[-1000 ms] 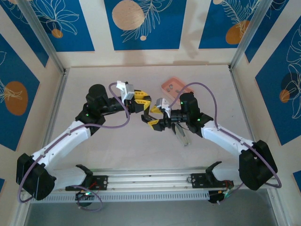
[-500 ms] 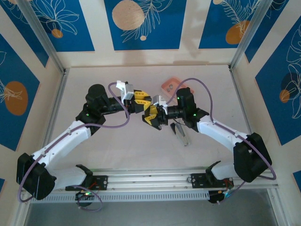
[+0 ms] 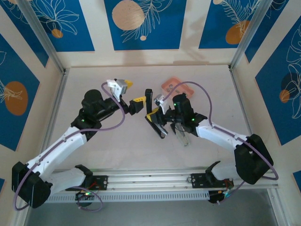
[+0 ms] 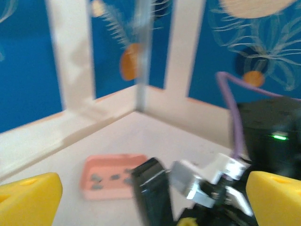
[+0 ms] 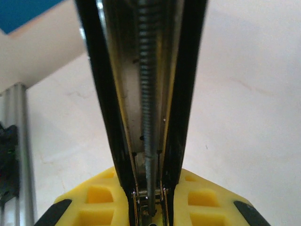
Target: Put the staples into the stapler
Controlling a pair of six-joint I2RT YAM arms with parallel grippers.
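Observation:
The black stapler [image 3: 157, 123] is swung open above bare tabletop, so I will tilt my right gripper until its fingers point down, lower the stapler lengthwise onto that clear surface and let go of it.
My right gripper [image 3: 153, 114] is shut on the black stapler [image 3: 157, 123] at its hinge end. The stapler is swung open: one black half [image 3: 148, 96] stands upward, the other slants down toward the table. The right wrist view looks along the stapler [image 5: 146, 70], its silvery inner rail and spring bare between my yellow fingers [image 5: 89, 200]. My left gripper [image 3: 133, 92] hangs open just left of the stapler, apart from it. Its view shows the stapler [image 4: 151, 190] ahead and several small grey staples [image 4: 113, 177] in the pink tray [image 4: 90, 187].
The pink tray [image 3: 171, 85] sits on the table behind the right gripper. A slim grey-and-black piece [image 3: 181, 134] lies on the table under the right forearm. White walls with blue panels close in the table; aluminium posts stand at the back corners.
The left gripper has let go, opened wide and drawn back to the left. The right gripper has turned with the stapler, which now stands swung open.

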